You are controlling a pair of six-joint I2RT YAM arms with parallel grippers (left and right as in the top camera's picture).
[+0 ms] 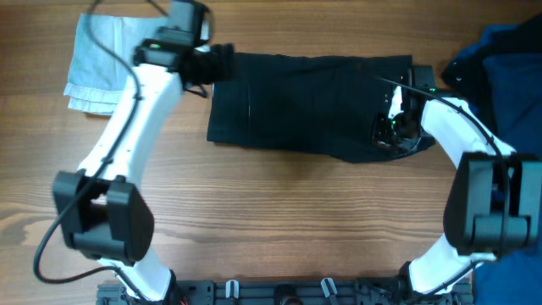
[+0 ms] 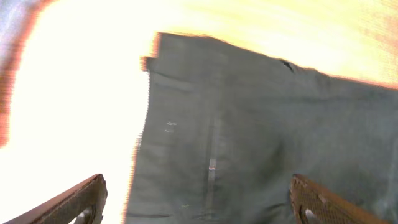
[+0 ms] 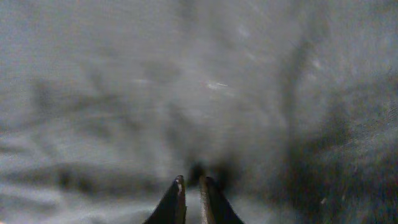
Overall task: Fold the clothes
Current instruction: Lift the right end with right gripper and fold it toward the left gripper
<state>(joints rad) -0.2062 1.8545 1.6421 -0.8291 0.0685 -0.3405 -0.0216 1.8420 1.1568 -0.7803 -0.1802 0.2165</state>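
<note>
My left gripper's open fingers should next move back and down onto the black garment's near corner (image 1: 219, 135), lying flat and uncovered there.
The black shorts-like garment (image 1: 296, 102) lies spread flat on the wooden table (image 1: 279, 220). My left gripper (image 1: 216, 64) is over its upper left corner. In the left wrist view the fingers (image 2: 198, 183) are wide open and empty above the garment's left edge (image 2: 261, 124). My right gripper (image 1: 395, 119) is on the garment's right end, where the cloth bunches and a bit of white shows. In the right wrist view the fingers (image 3: 191, 182) are almost closed, their tips pinching the black cloth (image 3: 186, 93), which fills the frame.
A pale blue garment (image 1: 100, 63) lies folded at the back left, beside my left arm. A navy garment (image 1: 504, 63) is heaped at the back right, behind my right arm. The robot's base rail (image 1: 279, 292) runs along the front edge.
</note>
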